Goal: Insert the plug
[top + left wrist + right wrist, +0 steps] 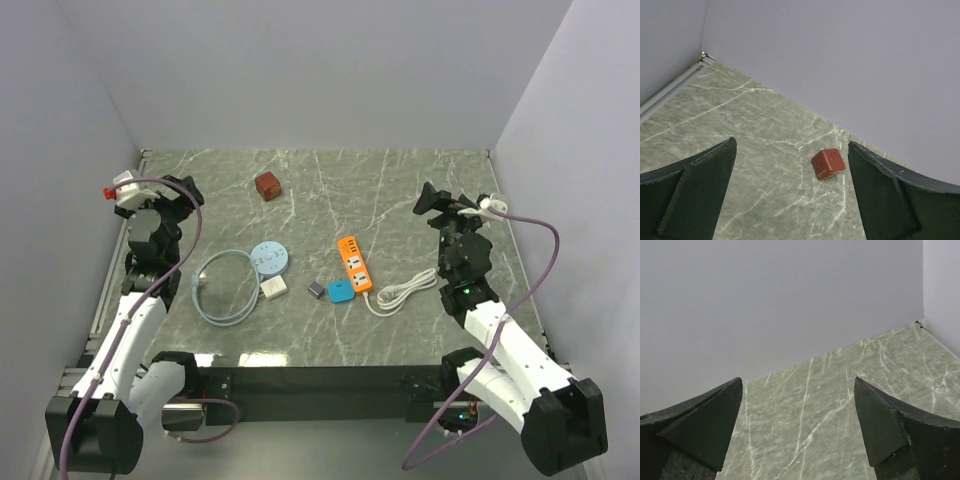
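Note:
My left gripper needs to go outward and toward the right in the top view next, then down around the red cube (828, 163), since its fingers are high and aside.
An orange power strip (352, 264) lies on the marble table (330, 190), right of centre, and its white cord (400, 292) is bunched to its right. A white plug block (272, 288) sits at the end of a pale blue cable loop (222, 285), left of centre. My left gripper (185, 188) is raised at the far left, open and empty. In the left wrist view the left gripper (791, 145) frames a red cube (828, 163) lying on the table between its fingers. My right gripper (432, 202) hovers at the right, also open, and in the right wrist view the right gripper (797, 380) shows only bare table.
The red cube (267, 185) rests near the back. A light blue round disc (269, 257), a small grey block (316, 290) and a blue adapter (342, 291) lie around the strip. Grey walls close the back and both sides.

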